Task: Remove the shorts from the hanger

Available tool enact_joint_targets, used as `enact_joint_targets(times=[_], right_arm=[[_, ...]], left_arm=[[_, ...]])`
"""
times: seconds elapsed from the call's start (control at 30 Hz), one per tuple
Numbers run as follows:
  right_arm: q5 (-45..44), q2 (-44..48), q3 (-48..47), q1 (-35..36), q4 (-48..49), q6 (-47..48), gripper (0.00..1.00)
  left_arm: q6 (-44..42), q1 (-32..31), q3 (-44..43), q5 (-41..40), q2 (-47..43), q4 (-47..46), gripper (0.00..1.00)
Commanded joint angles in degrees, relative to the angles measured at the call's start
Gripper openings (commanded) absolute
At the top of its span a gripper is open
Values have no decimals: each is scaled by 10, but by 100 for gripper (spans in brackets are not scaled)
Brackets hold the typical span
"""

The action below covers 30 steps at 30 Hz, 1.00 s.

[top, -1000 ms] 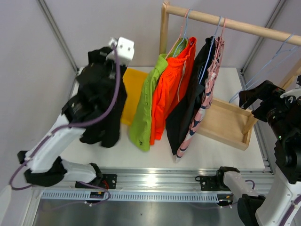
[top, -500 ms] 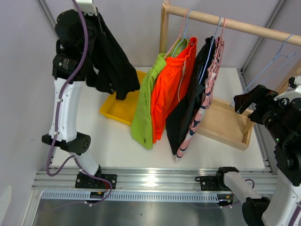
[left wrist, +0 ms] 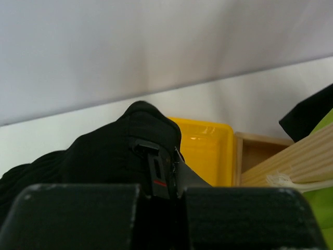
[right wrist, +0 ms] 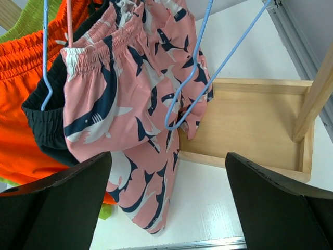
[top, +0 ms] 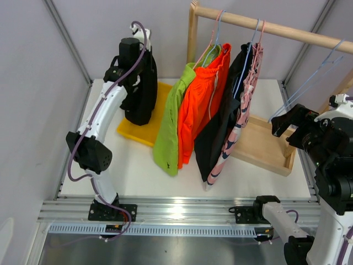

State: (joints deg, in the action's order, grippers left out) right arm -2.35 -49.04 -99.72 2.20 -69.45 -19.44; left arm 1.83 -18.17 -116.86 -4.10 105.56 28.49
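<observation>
The near end of the pink shorts' waistband lies to the left in the top view, so my right gripper will next move its open fingers that way, astride the pink hanger.
My left gripper (top: 135, 59) is shut on black shorts (top: 141, 94) and holds them hanging over a yellow tray (top: 148, 130) at the back left. In the left wrist view the black shorts (left wrist: 104, 151) bunch around the closed gripper (left wrist: 169, 174). Lime green shorts (top: 170, 130), orange shorts (top: 201, 110), a second pair of black shorts (top: 220, 124) and pink shark-print shorts (top: 244, 102) hang on hangers from the wooden rail (top: 276, 27). My right gripper (top: 292, 124) is open and empty, to the right of the pink shorts (right wrist: 125, 104).
A shallow wooden tray (top: 265, 146) lies under the rail's right end. An empty blue hanger (top: 309, 83) hangs at the right; it crosses the right wrist view. A wooden post (top: 192, 38) holds the rail. Grey walls enclose the table.
My left arm has swung the black shorts from the left side, up high, then down over the yellow tray at the back. My right gripper has shifted slightly.
</observation>
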Motion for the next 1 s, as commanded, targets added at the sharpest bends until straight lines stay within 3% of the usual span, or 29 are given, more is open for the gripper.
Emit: enact_joint_targets(times=[0.0, 0.17, 0.2, 0.27, 0.3, 0.43, 0.63, 0.97], right_arm=[[9, 8, 1, 3, 38, -3, 100], [65, 6, -6, 3, 68, -2, 99], [98, 3, -10, 4, 83, -2, 99], [137, -9, -21, 3, 99, -3, 99], [166, -25, -38, 3, 111, -7, 99], [224, -76, -84, 3, 147, -30, 99], [228, -156, -123, 5, 197, -44, 99], [108, -244, -115, 34, 239, -21, 76]], left_arm=[[32, 2, 12, 37, -20, -82, 0], [40, 2, 53, 63, -7, -88, 1], [40, 2, 55, 65, 1, -82, 10], [40, 3, 53, 52, 29, -60, 51], [48, 3, 53, 15, 35, -52, 99], [67, 3, 98, -21, 1, -64, 99], [88, 2, 227, -32, -157, -77, 99], [101, -5, 450, 15, -428, -82, 99]])
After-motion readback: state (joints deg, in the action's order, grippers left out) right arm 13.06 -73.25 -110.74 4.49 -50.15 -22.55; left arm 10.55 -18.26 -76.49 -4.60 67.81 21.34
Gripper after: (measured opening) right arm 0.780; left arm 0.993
